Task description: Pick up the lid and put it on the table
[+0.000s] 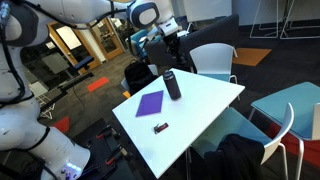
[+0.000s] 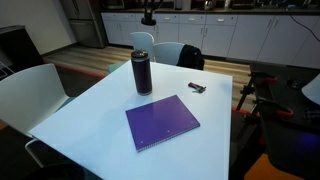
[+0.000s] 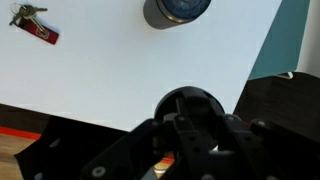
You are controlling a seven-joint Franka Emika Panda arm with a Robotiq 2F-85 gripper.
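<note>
I need to bring my gripper far down and in from the table's edge next, then set the lid on the white table (image 1: 199, 104) (image 3: 148, 66) beside the bottle.
My gripper (image 3: 187, 125) is shut on the lid (image 3: 185, 100), a small round black cap that shows between the fingers in the wrist view. It hangs high above the white table (image 3: 120, 70), near its edge. In both exterior views the gripper (image 1: 165, 37) (image 2: 148, 16) is well above and behind the tall dark bottle (image 1: 173, 84) (image 2: 142, 72), which stands upright on the table (image 1: 200, 105) (image 2: 90, 110). The wrist view shows the bottle's top (image 3: 180, 10) from above. The lid itself shows in the exterior views as a black round disc under the fingers.
A purple notebook (image 1: 150, 103) (image 2: 162, 122) lies flat on the table. A small dark-red object with keys (image 1: 160, 127) (image 2: 197, 88) (image 3: 35, 28) lies near one edge. White-backed chairs (image 1: 213, 60) (image 2: 30, 85) stand around the table, and a black bag (image 2: 190, 57) sits on one.
</note>
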